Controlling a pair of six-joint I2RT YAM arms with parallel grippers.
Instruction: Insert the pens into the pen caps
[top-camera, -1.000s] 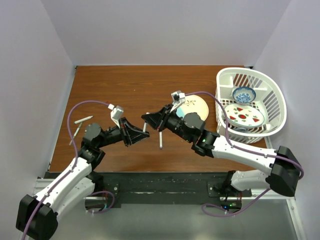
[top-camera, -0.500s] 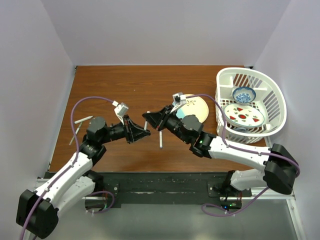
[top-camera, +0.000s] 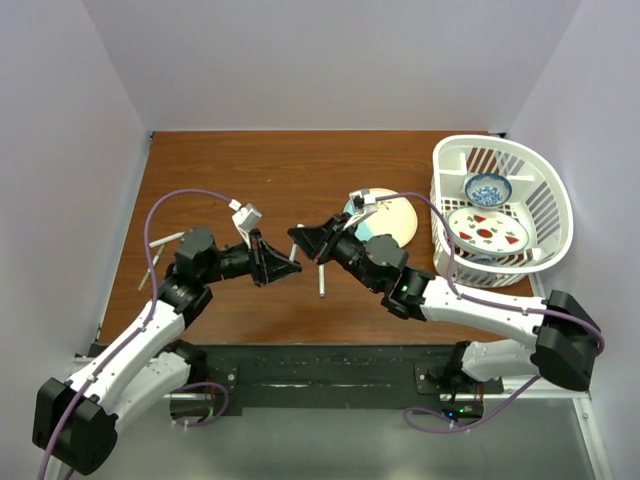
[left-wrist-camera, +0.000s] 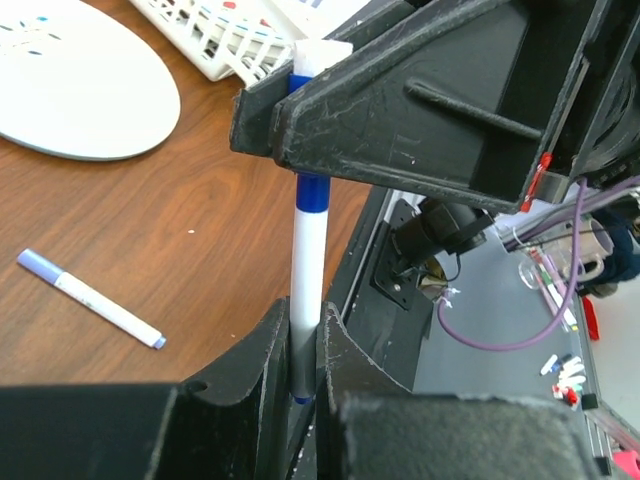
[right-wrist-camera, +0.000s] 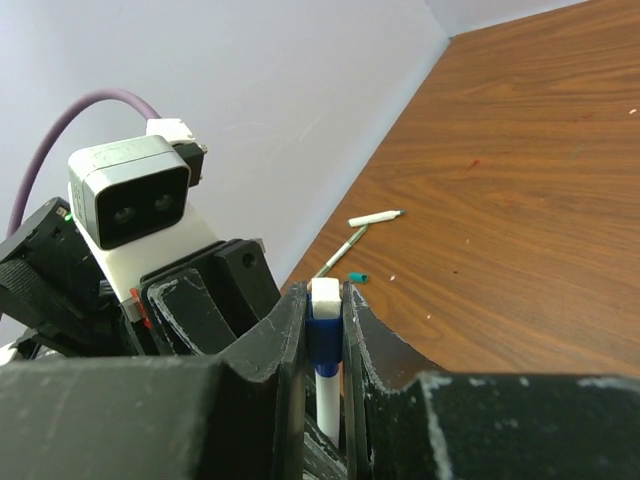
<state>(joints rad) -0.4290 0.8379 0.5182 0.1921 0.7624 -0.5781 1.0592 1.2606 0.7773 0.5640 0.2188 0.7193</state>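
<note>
The white pen's upper end (top-camera: 294, 252) is already in the dark blue cap, so my left gripper will next tilt and lower to the table beside the second pen (top-camera: 322, 281).
My left gripper (top-camera: 283, 268) is shut on the lower end of a white pen (left-wrist-camera: 308, 250), seen between its fingers in the left wrist view (left-wrist-camera: 303, 325). My right gripper (top-camera: 300, 238) is shut on a dark blue cap (right-wrist-camera: 325, 330) with a white end. The pen's upper end sits in that cap (left-wrist-camera: 310, 190), and both grippers meet tip to tip above the table. A second pen (top-camera: 321, 280) with a pale blue end lies on the table just below them. Two more pens (top-camera: 167, 240) (top-camera: 155, 262) and a green cap (right-wrist-camera: 357, 277) lie at the far left.
A cream plate (top-camera: 395, 215) lies right behind the right gripper. A white basket (top-camera: 440, 160) at the right holds a blue bowl (top-camera: 488, 188) and a patterned plate (top-camera: 488, 230). White walls close the left, back and right sides.
My left gripper has moved right and up toward the right gripper. The gap between them is still small, and the pen still reaches into the blue cap.
</note>
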